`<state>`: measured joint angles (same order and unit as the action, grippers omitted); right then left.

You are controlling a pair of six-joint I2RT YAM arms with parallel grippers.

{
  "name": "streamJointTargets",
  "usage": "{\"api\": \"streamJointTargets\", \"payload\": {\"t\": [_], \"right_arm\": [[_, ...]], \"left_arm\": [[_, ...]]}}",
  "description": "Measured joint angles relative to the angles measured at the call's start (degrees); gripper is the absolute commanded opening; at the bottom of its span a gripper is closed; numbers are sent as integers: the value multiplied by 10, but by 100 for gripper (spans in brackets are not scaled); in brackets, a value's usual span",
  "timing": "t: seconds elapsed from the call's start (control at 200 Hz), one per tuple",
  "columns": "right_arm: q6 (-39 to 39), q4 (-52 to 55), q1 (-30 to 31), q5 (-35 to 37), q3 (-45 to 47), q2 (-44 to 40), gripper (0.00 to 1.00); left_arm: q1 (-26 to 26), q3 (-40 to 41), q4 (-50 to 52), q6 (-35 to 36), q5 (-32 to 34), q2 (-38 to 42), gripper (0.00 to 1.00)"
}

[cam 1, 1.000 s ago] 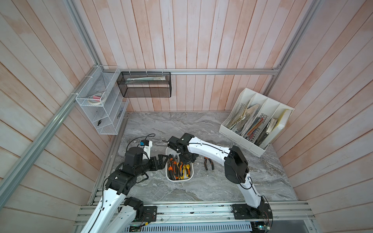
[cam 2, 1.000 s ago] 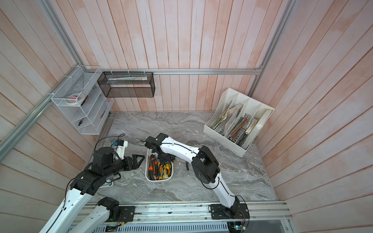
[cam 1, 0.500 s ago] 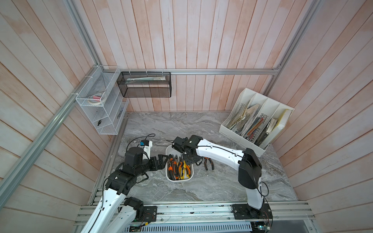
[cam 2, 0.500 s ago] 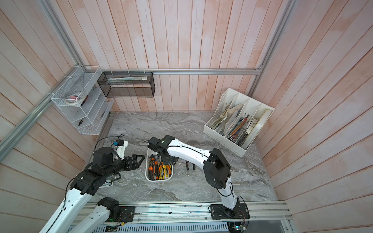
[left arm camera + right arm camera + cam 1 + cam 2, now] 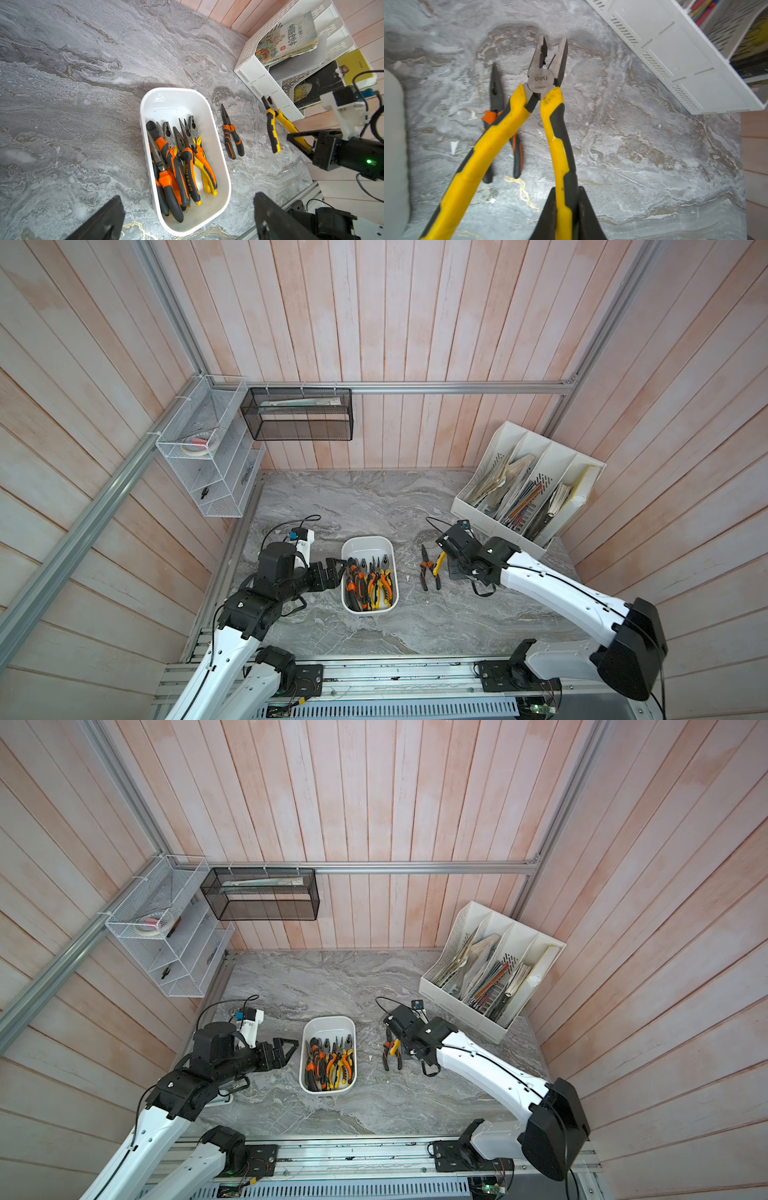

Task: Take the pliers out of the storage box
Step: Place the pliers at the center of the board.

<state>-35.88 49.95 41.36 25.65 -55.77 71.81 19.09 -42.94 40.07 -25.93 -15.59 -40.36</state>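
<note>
The pliers in my right gripper should next go down onto the bare marble beside the orange-handled pliers and be released there, because this patch outside the storage box (image 5: 368, 545) is empty.
The storage box (image 5: 368, 545) (image 5: 329, 1025) (image 5: 172, 99) is a shallow white tub at mid-table, and its edge also shows in the right wrist view (image 5: 392, 145). Several pliers (image 5: 370, 580) (image 5: 330, 1063) (image 5: 178, 162) lie in its near half. To its right, my right gripper (image 5: 444, 562) (image 5: 564, 189) (image 5: 299, 143) is shut on one handle of yellow-and-black pliers (image 5: 554, 124) (image 5: 394, 1045) (image 5: 272, 124), held well above the table. Orange-handled needle-nose pliers (image 5: 424, 572) (image 5: 231, 137) (image 5: 496, 93) lie on the marble beside them. My left gripper (image 5: 338, 572) (image 5: 289, 1052) (image 5: 188, 196) stands open at the box's left side, holding nothing.
A white slotted file organizer (image 5: 528, 489) (image 5: 675, 52) full of books stands at the back right, close behind my right wrist. A white wire basket (image 5: 208, 448) and a black mesh basket (image 5: 299, 414) hang on the walls. A metal rail (image 5: 374, 672) runs along the table's front.
My right arm has swung from over the storage box to its right, carrying the yellow-and-black pliers out and up beside the orange pliers. The left arm has not moved.
</note>
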Motion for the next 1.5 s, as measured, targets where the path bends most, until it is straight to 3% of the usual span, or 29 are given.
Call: {"api": "streamJointTargets", "payload": {"t": [0.25,0.545,0.845,1.04,1.15,1.29,1.36,1.495], "right_arm": [[74,-97,-93,-16,93,-45,0],[132,-173,-97,-11,99,61,1],[136,-181,-100,-17,87,131,34],[113,-155,-103,-24,56,176,51],[92,-125,-104,-38,36,176,70],[53,-108,-125,-94,15,156,80],[31,-112,-149,-135,14,137,95],[10,-124,-182,-187,14,125,98]], "left_arm": [[0,0,0,0,0,-4,100],[0,0,0,0,0,-8,100],[0,0,0,-1,6,-8,100],[0,0,0,-2,11,-8,100],[0,0,0,-2,11,-8,100],[0,0,0,-2,11,-8,100],[0,0,0,-2,11,-8,100],[0,0,0,-2,11,-8,100]]}}
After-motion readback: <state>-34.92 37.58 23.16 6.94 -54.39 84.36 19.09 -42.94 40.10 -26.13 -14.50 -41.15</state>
